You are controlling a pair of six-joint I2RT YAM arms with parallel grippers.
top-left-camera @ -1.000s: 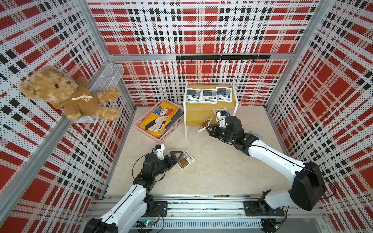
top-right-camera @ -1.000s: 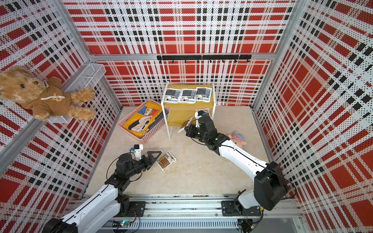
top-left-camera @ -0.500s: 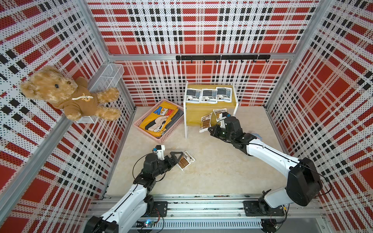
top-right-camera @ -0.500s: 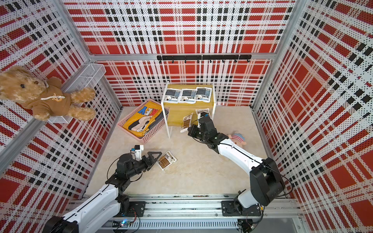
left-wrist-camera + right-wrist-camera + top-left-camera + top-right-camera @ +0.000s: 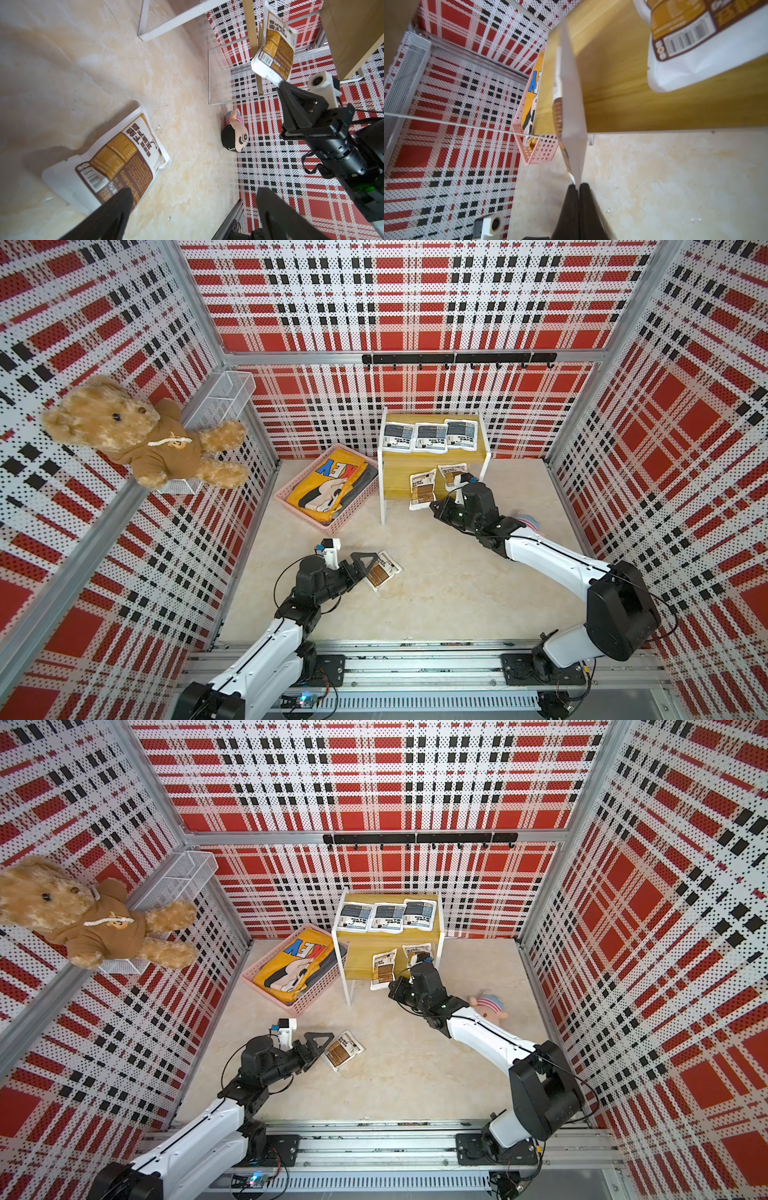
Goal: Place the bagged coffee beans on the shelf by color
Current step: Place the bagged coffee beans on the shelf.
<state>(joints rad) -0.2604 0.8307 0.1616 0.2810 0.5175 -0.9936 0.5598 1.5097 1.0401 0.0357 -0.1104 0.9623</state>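
My right gripper moves outward next and releases the pouch on the lower board's bare wood beside the first pouch, since this wood lies outward of the gripper.
The shelf [image 5: 395,475] stands at the back wall. Three grey-blue bagged coffee beans [image 5: 430,437] lie in a row on its upper board. One brown pouch [image 5: 453,472] lies on the lower board. My right gripper [image 5: 434,508] is shut on the bottom edge of a second brown pouch [image 5: 422,489], held upright over the lower board's front edge; the right wrist view shows this pouch [image 5: 571,116] edge-on. A third brown pouch [image 5: 384,570] lies flat on the floor. My left gripper [image 5: 368,568] stands open beside it, one finger [image 5: 124,193] over its corner, with nothing between the jaws.
A pink basket [image 5: 303,516] with a yellow folded garment sits left of the shelf. A small plush toy [image 5: 488,1006] lies on the floor by the right arm. A teddy bear [image 5: 137,435] and a white wire basket [image 5: 224,400] hang on the left wall.
My right gripper has carried its brown pouch down and back towards the shelf's lower board and turned it more upright. The left arm and the floor pouch have stayed put.
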